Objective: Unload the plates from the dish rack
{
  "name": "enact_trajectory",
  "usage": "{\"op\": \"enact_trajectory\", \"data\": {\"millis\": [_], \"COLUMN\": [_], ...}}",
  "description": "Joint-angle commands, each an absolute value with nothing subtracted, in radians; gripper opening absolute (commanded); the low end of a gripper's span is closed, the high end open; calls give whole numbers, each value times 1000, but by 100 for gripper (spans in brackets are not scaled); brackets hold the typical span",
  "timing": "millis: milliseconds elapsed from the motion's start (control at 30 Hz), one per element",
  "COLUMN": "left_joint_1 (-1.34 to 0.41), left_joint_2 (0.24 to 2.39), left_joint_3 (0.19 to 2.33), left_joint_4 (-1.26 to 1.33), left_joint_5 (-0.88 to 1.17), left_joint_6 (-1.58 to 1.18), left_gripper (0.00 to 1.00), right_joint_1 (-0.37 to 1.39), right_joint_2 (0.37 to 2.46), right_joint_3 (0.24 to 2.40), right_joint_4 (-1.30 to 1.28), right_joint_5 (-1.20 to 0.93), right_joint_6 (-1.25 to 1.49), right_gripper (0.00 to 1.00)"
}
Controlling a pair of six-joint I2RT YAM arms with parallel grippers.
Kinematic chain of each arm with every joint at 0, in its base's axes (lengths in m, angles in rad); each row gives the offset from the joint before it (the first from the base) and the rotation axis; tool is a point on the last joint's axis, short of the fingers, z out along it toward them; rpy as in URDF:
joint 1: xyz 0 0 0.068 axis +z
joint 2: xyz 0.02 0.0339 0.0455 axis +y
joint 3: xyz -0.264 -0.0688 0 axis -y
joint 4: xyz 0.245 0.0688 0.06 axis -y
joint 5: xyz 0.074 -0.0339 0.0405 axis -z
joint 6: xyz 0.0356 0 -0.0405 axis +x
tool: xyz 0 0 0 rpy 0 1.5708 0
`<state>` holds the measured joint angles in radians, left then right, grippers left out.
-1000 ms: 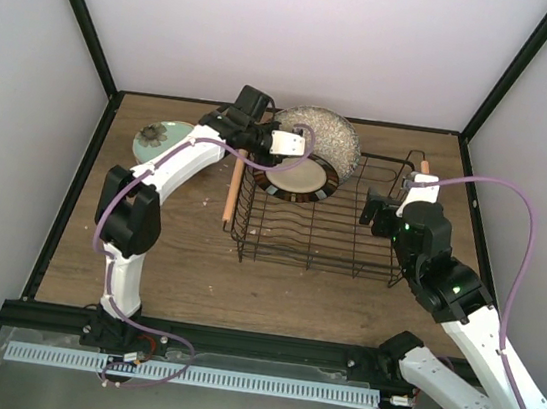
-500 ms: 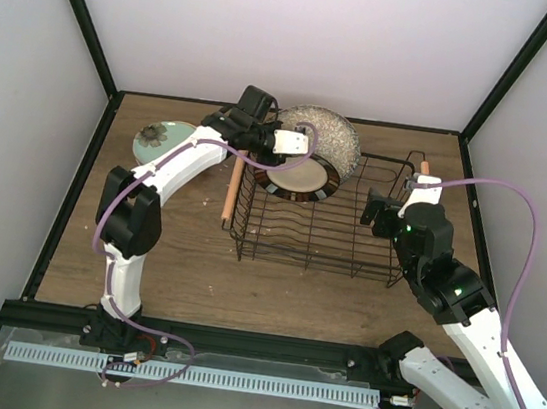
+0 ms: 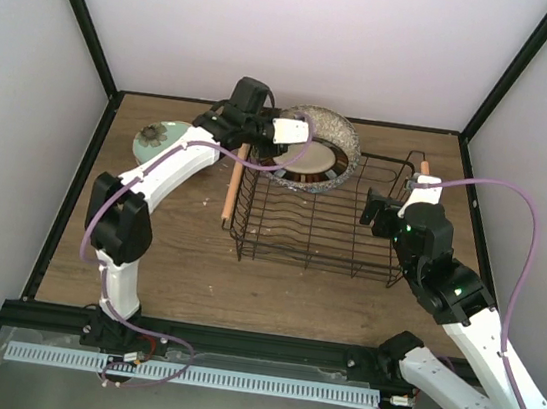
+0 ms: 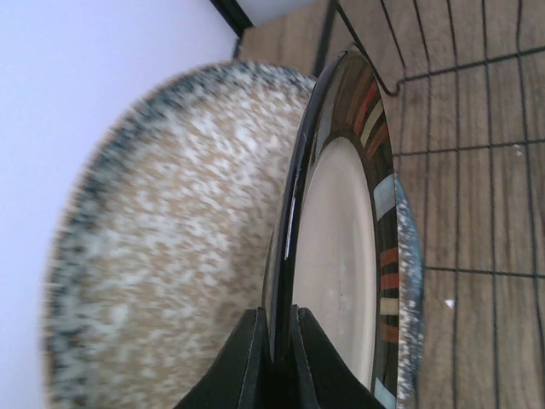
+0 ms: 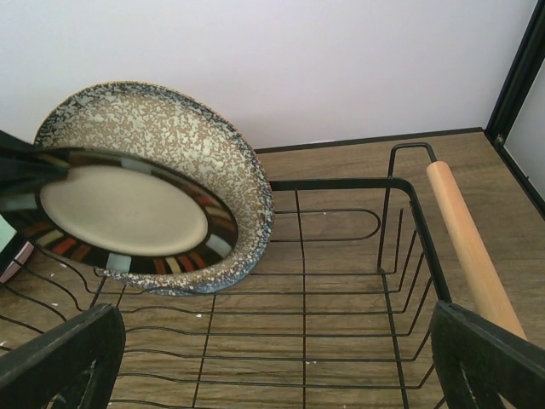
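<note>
My left gripper holds its cream plate and will next carry it to the left in the top view, lower it onto the pale green plate (image 3: 163, 138) and release it, because that is outside the rack (image 3: 315, 232).
My left gripper (image 3: 285, 131) is shut on the rim of the cream plate with the dark striped rim (image 3: 305, 162), held at the far left end of the black wire dish rack (image 3: 315, 232). In the left wrist view both fingertips (image 4: 255, 358) pinch that plate's edge (image 4: 341, 256). The large speckled grey-beige plate (image 3: 341, 135) leans right behind it, and also shows in the left wrist view (image 4: 162, 256). My right gripper (image 3: 377, 212) is open and empty over the rack's right end. In the right wrist view (image 5: 277, 366) it faces both plates (image 5: 128, 209) (image 5: 170, 123).
A pale green plate (image 3: 156, 139) with a flower print lies on the table, far left. The rack's wooden handles sit on its left (image 3: 230, 191) and right (image 5: 468, 247) sides. The enclosure's walls and black frame stand close behind the rack.
My left gripper has raised the striped plate clear of the rack, in front of the speckled plate, which leans much as before. The right arm has barely moved.
</note>
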<state>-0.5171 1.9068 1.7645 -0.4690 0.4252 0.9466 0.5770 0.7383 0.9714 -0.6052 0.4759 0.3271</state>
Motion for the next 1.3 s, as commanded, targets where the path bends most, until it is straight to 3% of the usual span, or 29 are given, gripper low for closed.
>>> {"op": "enact_trajectory", "data": {"millis": [0, 367, 600, 767, 933, 1267], "left_joint_1": [-515, -470, -275, -78, 102, 282], "left_joint_2": [1783, 1539, 1537, 1588, 1624, 1607], "left_joint_3": [1783, 1669, 1702, 1755, 1736, 1358], "left_joint_4": [-225, 204, 460, 385, 229, 105], "left_joint_5": [442, 538, 372, 253, 260, 413], "left_joint_6": [934, 666, 284, -77, -418, -885], "left_gripper": [4, 4, 4, 4, 4, 4], "right_joint_1": [569, 570, 569, 570, 569, 569], "right_joint_2": [732, 735, 736, 730, 734, 759], "right_joint_3": [996, 971, 948, 933, 931, 942], "right_joint_4": [-598, -577, -560, -553, -550, -539], "right_joint_5": [477, 453, 436, 432, 426, 416], "right_joint_6": [337, 342, 354, 363, 360, 339], "right_gripper": [100, 100, 100, 100, 100, 100]}}
